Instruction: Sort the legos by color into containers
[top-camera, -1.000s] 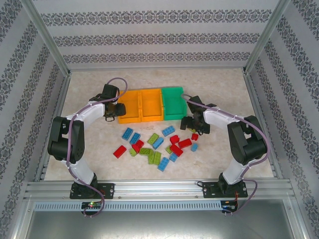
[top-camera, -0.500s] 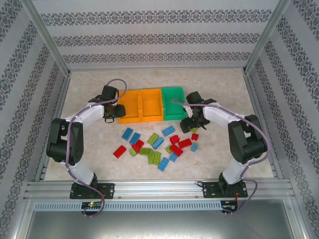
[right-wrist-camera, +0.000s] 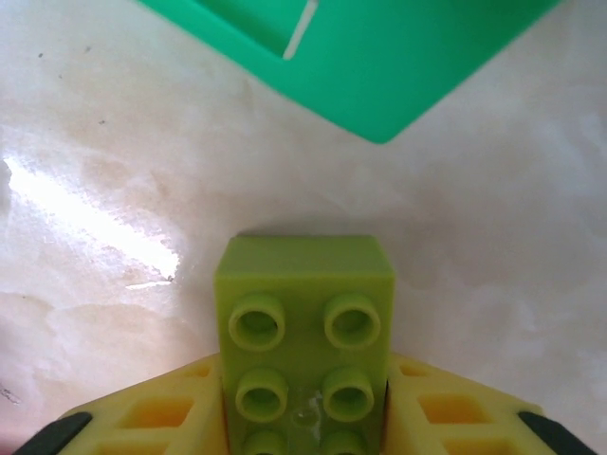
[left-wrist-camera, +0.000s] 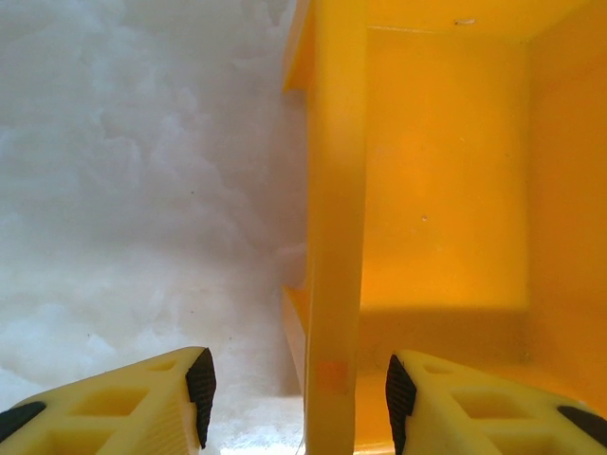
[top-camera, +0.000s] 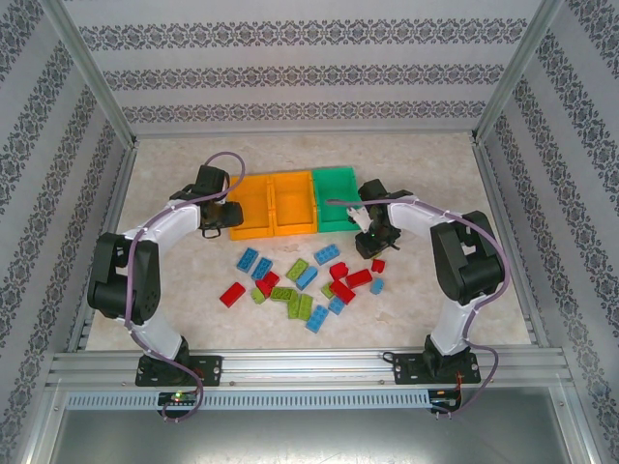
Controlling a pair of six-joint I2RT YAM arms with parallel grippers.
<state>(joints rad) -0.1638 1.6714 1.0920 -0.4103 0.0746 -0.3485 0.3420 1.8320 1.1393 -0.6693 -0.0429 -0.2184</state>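
My right gripper will go up and swing outward across the green container to let go of the lime green lego in the middle orange container (top-camera: 294, 204), which is empty.
In the right wrist view my right gripper (right-wrist-camera: 303, 408) is shut on a lime green lego (right-wrist-camera: 303, 284), studs facing the camera, just short of a corner of the green container (right-wrist-camera: 379, 57). From above, the right gripper (top-camera: 371, 240) hangs by that container's (top-camera: 335, 228) front right corner. My left gripper (left-wrist-camera: 296, 393) is open and straddles the left wall of the left orange container (left-wrist-camera: 334, 190), with a gap on each side. A second orange container (top-camera: 295, 233) stands between the two. Loose legos lie in front: blue (top-camera: 248, 258), red (top-camera: 232, 294), lime (top-camera: 297, 269).
The three containers stand in a row at mid table. The lego pile spreads from a red one at the left to a small blue one (top-camera: 376, 286) at the right. Bare marble lies behind the containers and on both sides, bounded by metal frame rails (top-camera: 290, 362).
My right gripper went from open to shut on the lime green lego and shifted up toward the green container. The left arm has stayed in place.
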